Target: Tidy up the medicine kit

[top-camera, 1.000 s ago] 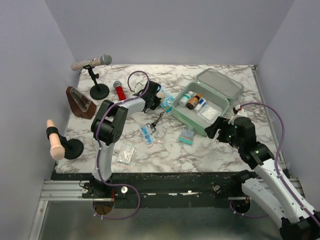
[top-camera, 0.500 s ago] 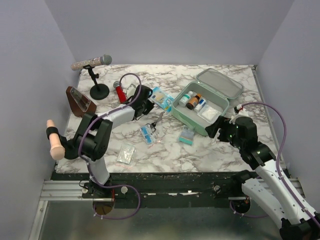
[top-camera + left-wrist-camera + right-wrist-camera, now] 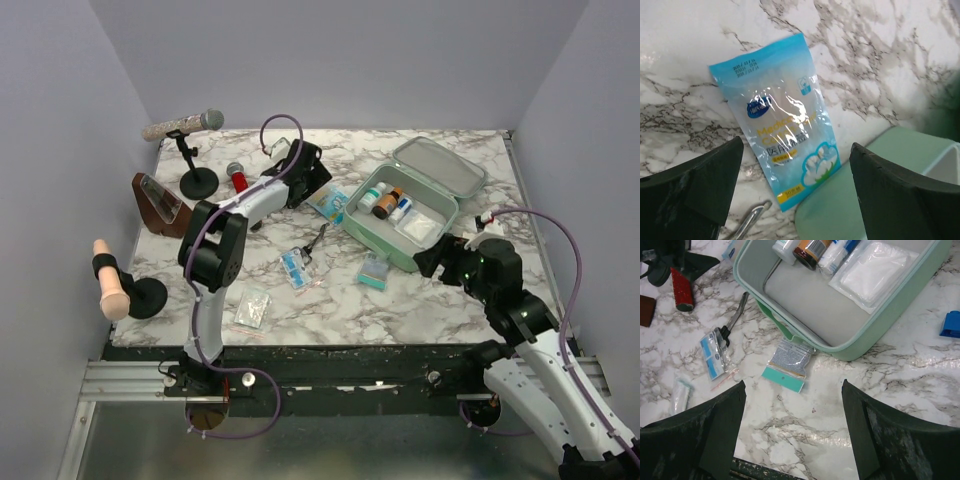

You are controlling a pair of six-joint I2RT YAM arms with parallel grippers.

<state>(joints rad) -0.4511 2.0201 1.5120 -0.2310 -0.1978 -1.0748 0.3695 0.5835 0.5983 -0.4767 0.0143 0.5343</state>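
Note:
I will lower my left gripper onto the dark-blue logo (image 3: 759, 106) of the blue cotton-swab packet (image 3: 780, 132) and close it there, because that part of the packet lies flat below it.
The medicine kit (image 3: 445, 168) lies open at the back right; inside it are small bottles (image 3: 388, 201) and a white gauze pack (image 3: 420, 225). In the right wrist view the medicine kit (image 3: 810, 302) fills the top. A blue cotton-swab packet (image 3: 780, 132) lies flat on the marble, its lower end against the medicine kit's corner (image 3: 865, 200). My left gripper (image 3: 796, 150) hovers open above the blue cotton-swab packet (image 3: 328, 203), holding nothing. My right gripper (image 3: 794, 385) is open and empty over bare marble near the kit's front; from above, the right gripper (image 3: 432, 260) sits at that front edge.
Loose on the marble are a teal-edged packet (image 3: 787, 365), a blue-white sachet (image 3: 712, 355), a clear packet (image 3: 680, 395) and small scissors (image 3: 735, 315). A red microphone (image 3: 240, 183), a microphone on a stand (image 3: 190, 125), a brown wedge (image 3: 158, 203) and a handle on a stand (image 3: 110, 280) occupy the left side.
My left gripper has opened and risen, above the blue packet beside the kit. The right arm has barely moved.

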